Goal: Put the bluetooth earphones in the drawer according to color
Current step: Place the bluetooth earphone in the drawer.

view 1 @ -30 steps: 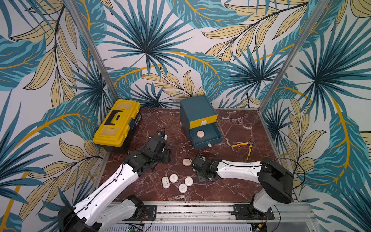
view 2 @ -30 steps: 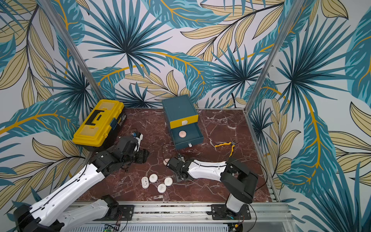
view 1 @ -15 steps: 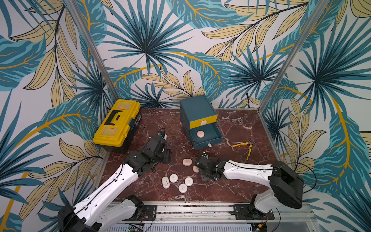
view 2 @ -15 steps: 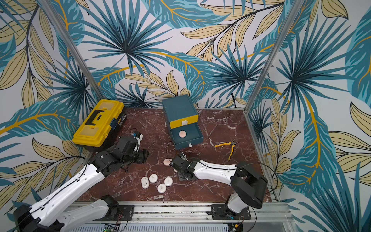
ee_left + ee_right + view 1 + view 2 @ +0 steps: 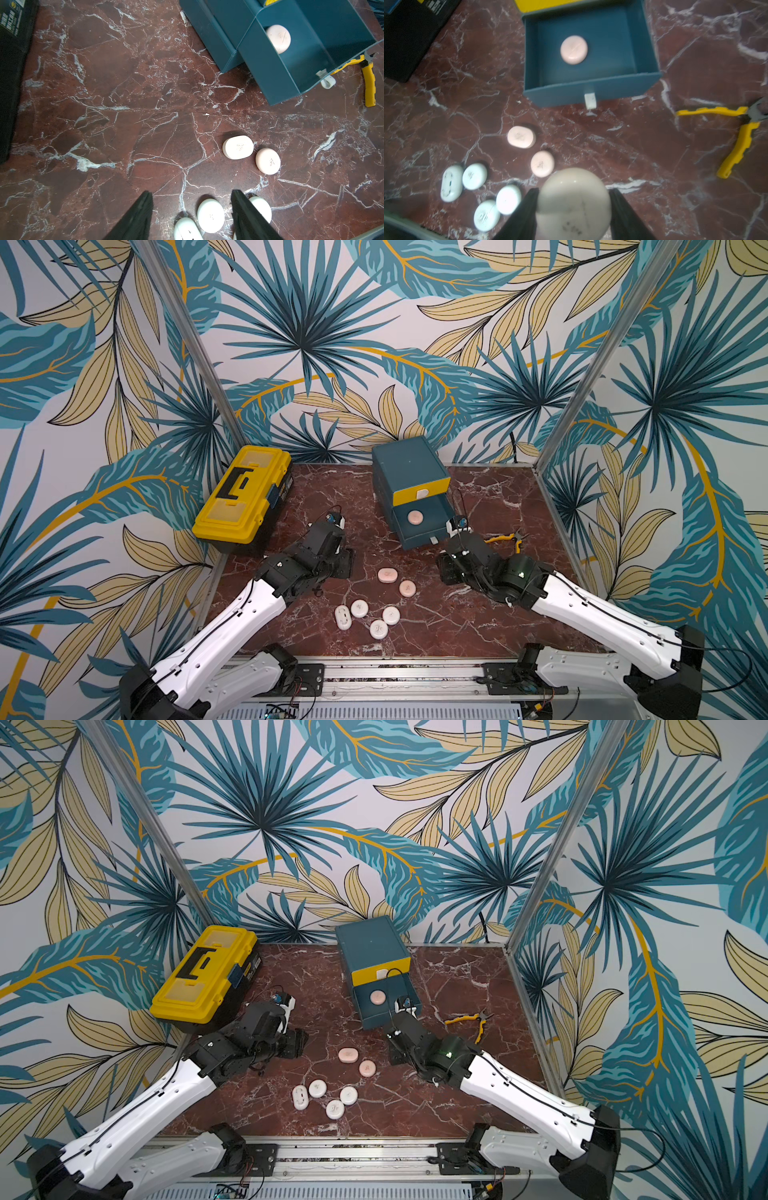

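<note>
I will move my right gripper outward and down next, because the open drawer lies outward. I will release onto the drawer's bare bottom (image 5: 433, 520) (image 5: 606, 58) beside the peach case, where there's room.
The teal drawer cabinet (image 5: 409, 468) stands at the back with its middle drawer (image 5: 591, 89) pulled out. One peach earphone case (image 5: 415, 517) lies inside it. Two more peach cases (image 5: 387, 575) (image 5: 407, 588) rest on the marble in front. Several white cases (image 5: 359, 608) cluster nearer the front edge. My right gripper (image 5: 573, 191) is shut on a pale rounded case (image 5: 572, 199), held above the table in front of the open drawer; in both top views that case is hidden. My left gripper (image 5: 191, 193) hangs open just behind the white cases, with nothing in it.
A yellow-and-black toolbox (image 5: 243, 493) sits at the back left. Yellow-handled pliers (image 5: 509, 539) lie right of the cabinet, close to my right arm. Metal posts and patterned walls bound the marble floor on three sides.
My right gripper closed on a case near the peach ones and moved right and back with it, and is now passing in front of the open drawer. The left arm has not moved.
</note>
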Available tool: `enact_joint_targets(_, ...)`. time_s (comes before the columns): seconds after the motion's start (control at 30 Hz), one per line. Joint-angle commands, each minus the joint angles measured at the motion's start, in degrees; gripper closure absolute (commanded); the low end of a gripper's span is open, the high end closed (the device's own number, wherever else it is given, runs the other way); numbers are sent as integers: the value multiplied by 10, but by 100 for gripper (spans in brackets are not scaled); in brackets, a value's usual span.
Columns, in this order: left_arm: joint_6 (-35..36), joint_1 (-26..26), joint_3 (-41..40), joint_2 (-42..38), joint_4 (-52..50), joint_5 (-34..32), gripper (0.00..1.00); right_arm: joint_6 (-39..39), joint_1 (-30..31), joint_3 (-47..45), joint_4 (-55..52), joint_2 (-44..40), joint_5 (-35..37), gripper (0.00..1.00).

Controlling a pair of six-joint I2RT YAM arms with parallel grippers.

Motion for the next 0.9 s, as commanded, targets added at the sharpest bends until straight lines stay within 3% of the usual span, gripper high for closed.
enact_joint_targets(0.0, -1, 2, -2, -7, -1, -1, 35, -52, -59, 29, 14, 44, 5, 52)
enact_joint_targets(0.23, 0, 1, 1, -14, -9, -7, 35, -80, -131, 88, 83, 159, -46, 52)
enact_joint_targets(0.87, 6, 1, 7, -17, -19, -14, 35, -86, -186, 206, 115, 353, -85, 52)
